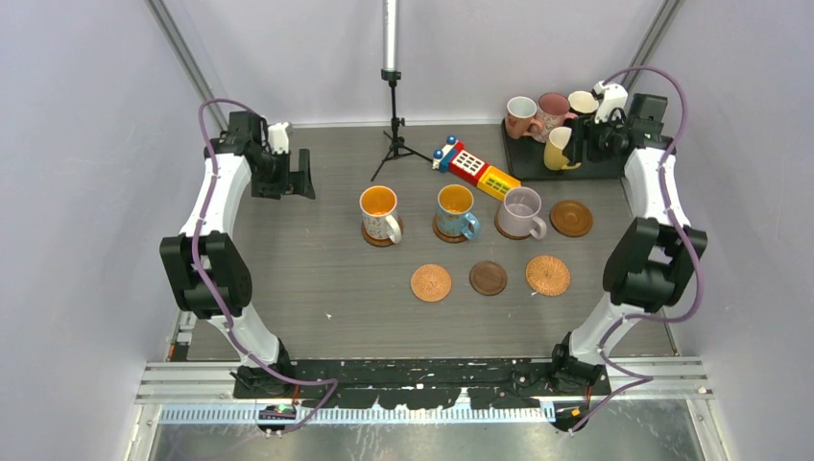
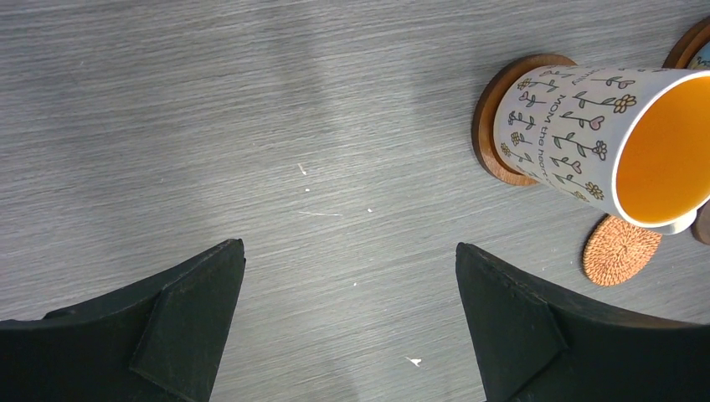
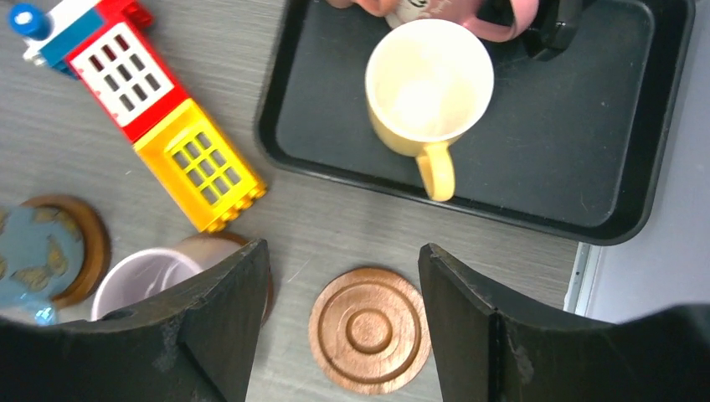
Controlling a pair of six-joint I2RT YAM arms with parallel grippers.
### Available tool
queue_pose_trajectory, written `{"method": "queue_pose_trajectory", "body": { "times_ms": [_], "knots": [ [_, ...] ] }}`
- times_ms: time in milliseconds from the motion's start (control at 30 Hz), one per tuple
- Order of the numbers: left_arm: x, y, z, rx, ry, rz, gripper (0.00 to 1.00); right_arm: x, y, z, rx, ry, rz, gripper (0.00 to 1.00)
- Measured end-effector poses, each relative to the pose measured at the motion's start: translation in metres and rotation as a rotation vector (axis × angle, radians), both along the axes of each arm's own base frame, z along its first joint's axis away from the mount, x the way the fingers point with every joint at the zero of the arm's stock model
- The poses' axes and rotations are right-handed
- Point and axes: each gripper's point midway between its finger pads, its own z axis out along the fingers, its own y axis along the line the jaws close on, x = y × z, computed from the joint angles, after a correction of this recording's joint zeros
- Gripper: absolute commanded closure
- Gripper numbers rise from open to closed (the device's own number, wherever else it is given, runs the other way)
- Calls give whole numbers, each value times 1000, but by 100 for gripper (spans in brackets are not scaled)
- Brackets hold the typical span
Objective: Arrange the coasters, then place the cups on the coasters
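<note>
The robot's right gripper needs to go down toward the yellow cup's handle with its open fingers on either side of it, since the handle points over the tray's near edge, clear of the other cups.
Three cups stand on coasters in a row: a white patterned cup (image 1: 379, 213) (image 2: 578, 126), a blue cup (image 1: 455, 209) and a lavender cup (image 1: 521, 211) (image 3: 142, 276). A bare ringed coaster (image 1: 571, 218) (image 3: 369, 330) lies to the right of them. Nearer the front lie two woven coasters (image 1: 431, 282) (image 1: 548, 275) with a dark coaster (image 1: 488, 278) between them. A yellow cup (image 1: 558, 149) (image 3: 427, 88), two pink cups (image 1: 521, 115) and a black cup (image 1: 582, 103) stand on the black tray (image 3: 544, 142). My right gripper (image 1: 579, 146) (image 3: 343, 268) hangs open and empty above the ringed coaster, near the yellow cup. My left gripper (image 1: 305, 182) (image 2: 350, 251) is open over bare table at the far left.
A red and yellow toy block (image 1: 470, 168) (image 3: 159, 126) lies between the tray and the row of cups. A black tripod stand (image 1: 394, 134) rises at the back centre. Walls close the table in on the left and right.
</note>
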Motion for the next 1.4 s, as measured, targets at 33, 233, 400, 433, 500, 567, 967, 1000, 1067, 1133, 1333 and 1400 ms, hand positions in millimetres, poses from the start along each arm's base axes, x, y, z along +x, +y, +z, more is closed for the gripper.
{"method": "queue_pose_trajectory", "body": {
  "times_ms": [33,233,400,433,500,567,967,1000,1067,1133,1333,1400],
  "knots": [
    [1,0,1,3,-3,-1,0,7,-4,-5,2,16,-13,30],
    [1,2,3,18,-13,-18,0,39,-30,-48,-14,115,-65,30],
    [0,4,3,34,-5,-29,0,57,-42,-71,-48,158,-63,30],
    [0,4,3,37,-6,-34,0,60,-44,-74,-54,162,-62,30],
    [1,5,2,43,-5,-38,0,65,-48,-81,-68,171,-58,30],
    [2,6,0,46,1,-40,0,70,-51,-89,-80,178,-52,30],
    [9,7,-10,44,36,-42,0,72,-53,-131,-97,244,-8,36],
    [9,7,-11,44,38,-42,0,72,-53,-133,-97,246,-5,38],
    [9,7,-11,44,41,-42,0,73,-52,-136,-100,250,1,40],
    [10,7,-11,44,41,-42,0,75,-52,-138,-102,250,5,44],
    [14,7,-9,44,35,-42,0,79,-50,-145,-106,256,16,52],
    [14,7,-9,45,35,-42,0,79,-50,-145,-107,256,18,57]
  ]
}}
